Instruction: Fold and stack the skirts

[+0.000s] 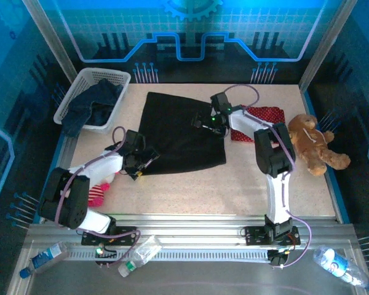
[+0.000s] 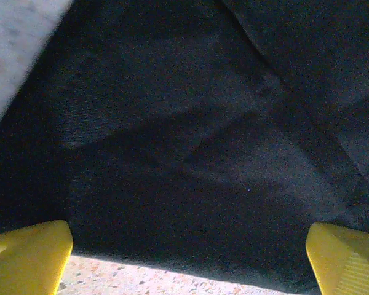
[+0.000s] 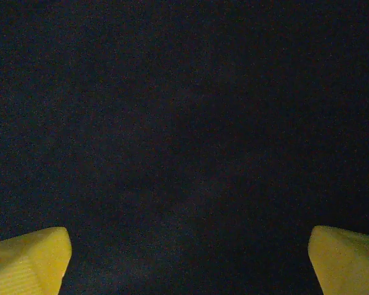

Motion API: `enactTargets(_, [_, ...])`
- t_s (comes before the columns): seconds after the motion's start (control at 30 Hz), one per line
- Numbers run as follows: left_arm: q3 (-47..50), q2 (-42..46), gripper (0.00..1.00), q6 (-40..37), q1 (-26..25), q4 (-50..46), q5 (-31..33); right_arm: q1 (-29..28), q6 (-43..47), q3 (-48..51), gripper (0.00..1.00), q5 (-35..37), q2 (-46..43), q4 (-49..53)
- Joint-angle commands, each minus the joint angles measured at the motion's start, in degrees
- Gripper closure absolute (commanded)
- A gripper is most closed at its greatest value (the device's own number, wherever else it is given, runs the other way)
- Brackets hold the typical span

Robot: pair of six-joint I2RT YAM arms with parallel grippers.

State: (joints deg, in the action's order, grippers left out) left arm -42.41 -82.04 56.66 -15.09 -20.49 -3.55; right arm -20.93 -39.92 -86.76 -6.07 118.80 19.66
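My left gripper's open fingers are still above the cloth beside the black skirt's near corner, so next they need to move toward the plush toy and down onto that corner.
A plain black skirt (image 1: pixel 178 132) lies spread flat in the middle of the table. My left gripper (image 1: pixel 139 165) hangs open over its near left corner, where the black cloth (image 2: pixel 190 141) ends just above the yellow fingertips (image 2: pixel 27 255). My right gripper (image 1: pixel 210 120) is open above the skirt's far right part, black fabric (image 3: pixel 184 123) stretching between its yellow fingertips (image 3: pixel 347 258). A red skirt with white dots (image 1: pixel 265 115) lies folded to the right, partly under the right arm. Dark blue denim skirts (image 1: pixel 92 106) spill out of a white basket (image 1: pixel 114 78) at the far left.
A brown teddy bear (image 1: pixel 312 144) lies at the right edge. A small pink-and-white plush toy (image 1: pixel 99 190) sits beside the left arm. Plastic bottles (image 1: pixel 139 253) rest on the metal rail in front. Bare tabletop (image 1: pixel 190 193) runs along the near side.
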Motion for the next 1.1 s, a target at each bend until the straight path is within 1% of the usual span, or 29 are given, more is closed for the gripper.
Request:
enactTargets(0.0, [0.7,4.2,0.01,1.1,0.3,-4.1,3.0,0.4,-2.1,8.0,0.00,4.0,-9.7,-10.1])
enactTargets(0.1, [2.3,6.8,0.01,1.5,1.0,-6.6,7.6,0.2,-2.5,12.9,0.00,9.1,-16.1,-8.1])
enactTargets(0.13, [3.2,7.3,0.01,1.3,1.7,-6.8,7.9,0.1,-2.1,13.9,0.00,10.5,-17.7,-6.8])
enactTargets(0.17, [3.9,7.6,0.05,1.1,2.6,-6.7,7.8,0.1,-1.7,15.0,0.00,11.5,-19.4,-6.5])
enactTargets(0.23, [5.8,7.9,0.18,0.7,4.4,-6.1,7.0,0.3,-2.1,19.8,0.00,12.5,-23.4,-9.9])
enactTargets(0.27, [6.5,7.9,0.24,0.4,5.1,-5.6,6.4,0.6,-2.5,21.8,0.00,12.3,-24.8,-11.9])
enactTargets(0.33, [7.7,8.1,0.35,0.1,6.3,-4.9,5.5,1.8,-3.6,24.6,0.00,10.5,-27.0,-14.4])
enactTargets(0.43, [8.5,7.7,0.41,-0.9,6.6,-2.4,4.1,2.7,-3.3,25.1,0.00,9.2,-28.3,-14.2])
enactTargets(0.57, [8.3,5.6,0.47,-1.5,6.6,0.4,2.7,2.7,-2.5,24.3,0.00,11.5,-29.1,-12.1])
enactTargets(0.73, [8.2,2.8,0.59,-1.5,6.6,4.7,1.5,2.7,-2.5,25.3,0.00,13.4,-30.9,-12.4])
enactTargets(0.83, [7.5,2.4,0.63,-1.1,6.6,5.0,0.6,2.7,-2.2,25.8,0.00,13.9,-31.6,-11.8])
enactTargets(0.9, [7.3,3.0,0.67,-1.2,6.5,3.9,1.2,2.8,-2.0,25.9,0.00,14.1,-31.7,-11.0])
enactTargets(0.93, [7.1,3.4,0.70,-1.3,6.6,3.2,1.6,2.8,-2.1,25.9,0.00,14.1,-31.6,-10.5])
enactTargets(1.0, [6.9,4.2,0.79,-1.6,6.6,2.2,1.6,2.9,-1.9,26.2,0.00,13.1,-31.6,-9.6])
enactTargets(1.07, [6.9,5.1,0.89,-1.5,6.6,1.6,1.5,3.2,-1.8,26.2,0.00,10.5,-31.4,-6.4])
